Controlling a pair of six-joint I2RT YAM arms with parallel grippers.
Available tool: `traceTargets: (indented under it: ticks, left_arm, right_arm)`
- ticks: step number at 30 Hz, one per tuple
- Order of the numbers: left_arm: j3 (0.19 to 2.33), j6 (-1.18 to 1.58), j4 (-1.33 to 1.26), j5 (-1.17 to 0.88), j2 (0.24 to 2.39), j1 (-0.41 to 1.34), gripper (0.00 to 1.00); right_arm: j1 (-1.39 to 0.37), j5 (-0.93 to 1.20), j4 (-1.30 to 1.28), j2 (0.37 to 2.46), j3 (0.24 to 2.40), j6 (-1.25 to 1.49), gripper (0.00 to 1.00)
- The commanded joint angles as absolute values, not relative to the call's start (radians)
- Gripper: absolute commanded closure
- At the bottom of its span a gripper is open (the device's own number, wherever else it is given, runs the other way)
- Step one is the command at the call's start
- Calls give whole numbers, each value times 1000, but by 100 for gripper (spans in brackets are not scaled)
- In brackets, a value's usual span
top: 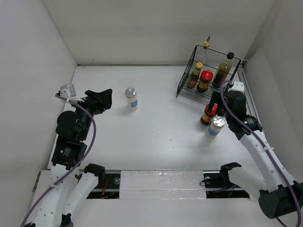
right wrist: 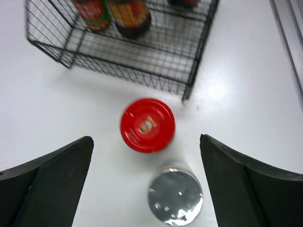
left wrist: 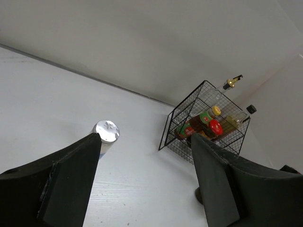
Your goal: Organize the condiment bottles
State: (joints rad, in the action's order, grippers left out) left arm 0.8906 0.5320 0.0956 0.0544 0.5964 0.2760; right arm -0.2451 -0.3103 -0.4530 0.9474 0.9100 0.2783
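The red lid of the jar on the tabletop gets my right gripper lowering and shifting outward over it next, as that jar still stands outside the wire basket.
The black wire basket at the back right holds a tall clear gold-capped bottle, a dark black-capped bottle, a small yellow-capped bottle and a red-lidded jar. A second red-lidded jar and a silver-lidded shaker stand on the table in front of it. My right gripper is open above these two, empty. The other shaker stands mid-table. My left gripper is open and empty, just left of it.
White walls enclose the table on the left, back and right. The basket stands close to the right wall, with a rail beside it. The arm bases sit at the near edge.
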Motion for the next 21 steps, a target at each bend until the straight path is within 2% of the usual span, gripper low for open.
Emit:
traceTargets:
  ticks: [1,13,21]
  left_arm:
    - [902,526,54,48,566,281,27]
    - [902,526,54,48,537,281,26]
    - [893,526,54,38,557,281,26]
  right_arm:
    - [-224,-342,-589,917,916,305,0]
    - [-187,-150,-503,1222,989,253,0]
    - [-196,-208,-414,1321,991,262,0]
